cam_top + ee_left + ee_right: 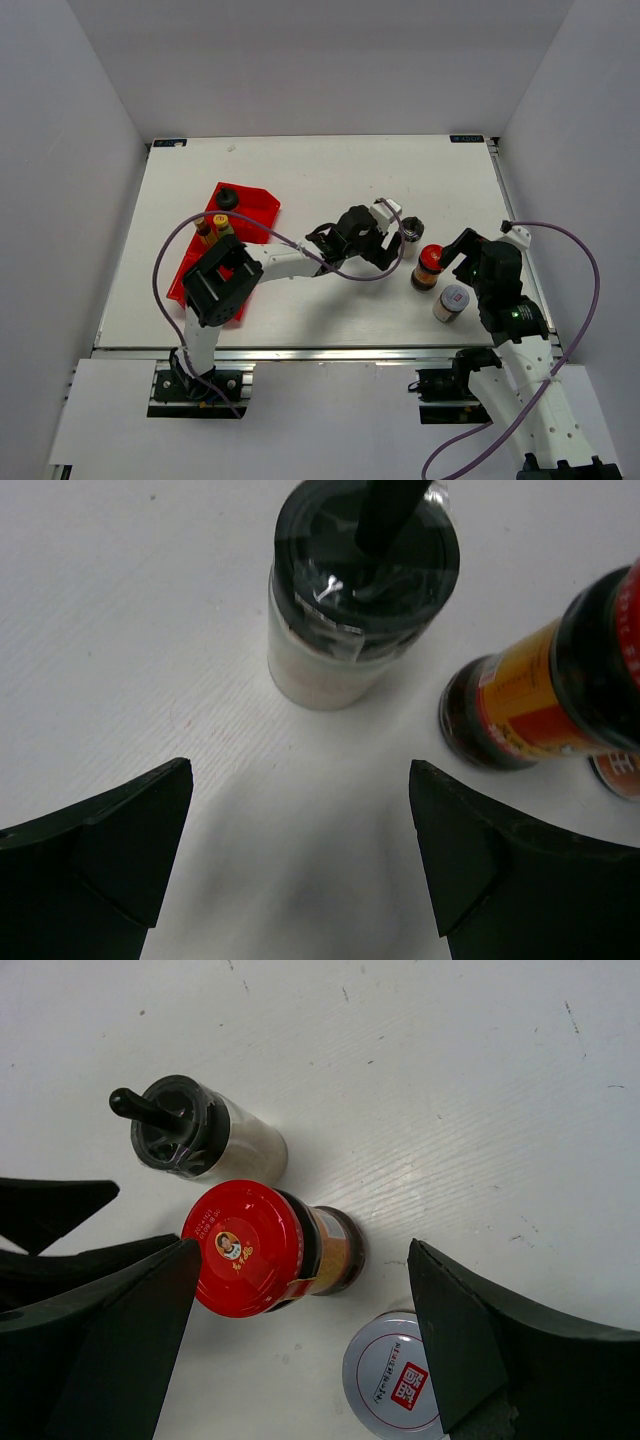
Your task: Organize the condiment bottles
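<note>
My left gripper's fingers slide outward and to its right in the top view around the bottle's black cap (412, 225) (350, 585) next, since the black-capped bottle stands that way.
Three condiment bottles stand right of the table's middle: a black-capped bottle (411, 230) (355, 590) (195, 1135) with a pale body and a black spout, a red-capped jar (429, 265) (540, 695) (255, 1250) with an orange label, and a white-capped jar (453, 302) (395, 1375). My left gripper (397, 236) (300, 850) is open just short of the black-capped bottle, with only bare table between its fingers. My right gripper (458, 260) (300, 1330) hangs open above the red-capped and white-capped jars, holding nothing. Three more bottles (212, 226) stand in the red tray.
The red divided tray (255, 212) lies at the left, partly under the left arm, with a black-capped bottle (226, 198) at its far end. Grey walls close in the table on three sides. The left gripper's fingers (50, 1210) show at the left edge of the right wrist view.
</note>
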You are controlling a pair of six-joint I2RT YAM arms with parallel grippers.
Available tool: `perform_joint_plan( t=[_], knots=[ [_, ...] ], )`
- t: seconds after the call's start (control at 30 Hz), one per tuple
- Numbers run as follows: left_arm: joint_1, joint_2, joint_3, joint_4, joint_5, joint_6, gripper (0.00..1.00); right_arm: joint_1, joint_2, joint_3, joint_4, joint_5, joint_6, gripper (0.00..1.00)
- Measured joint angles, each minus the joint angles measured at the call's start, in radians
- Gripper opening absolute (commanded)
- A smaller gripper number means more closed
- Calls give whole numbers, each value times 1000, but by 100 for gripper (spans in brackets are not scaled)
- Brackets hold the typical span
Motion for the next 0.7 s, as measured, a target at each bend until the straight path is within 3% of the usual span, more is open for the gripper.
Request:
perform_joint_plan(
  t=[0.7],
  knots=[
    [-2, 267, 243, 201, 36, 3, 98, 0, -13, 0, -2, -1, 1, 89]
  ],
)
